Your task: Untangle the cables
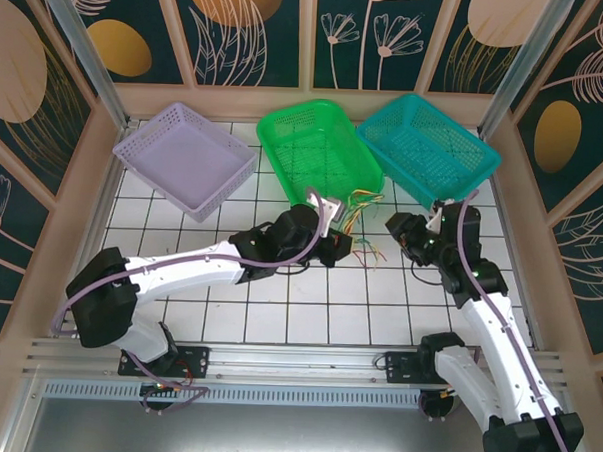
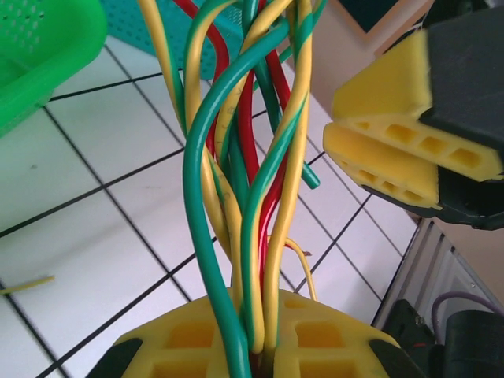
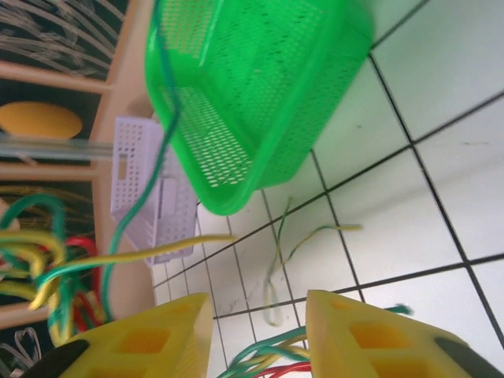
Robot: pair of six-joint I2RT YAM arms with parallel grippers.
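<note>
I will next lower my right gripper to the tiles onto the bent end of the loose green-yellow wire (image 3: 320,230) and close; that wire lies apart from the bundle.
The cables (image 2: 252,157), red, green, yellow and green-yellow striped wires, rise as a twisted bundle out of my left gripper (image 2: 264,311), which is shut on them. In the top view that gripper (image 1: 342,250) sits mid-table with the cables (image 1: 365,253) fanning out to its right. My right gripper (image 1: 399,228) hovers just right of the bundle, and its yellow fingers (image 2: 378,157) face the wires. Seen from its own wrist, the right gripper (image 3: 258,303) is open, with part of the cables (image 3: 276,358) running low between its fingers. One thin green-yellow wire (image 3: 315,236) lies loose on the tiles.
Three baskets line the back of the table: lilac (image 1: 184,156), green (image 1: 320,147) and teal (image 1: 430,147). The green basket (image 3: 252,87) is close in front of the right gripper. The short yellow end of the loose wire lies on the white tiles.
</note>
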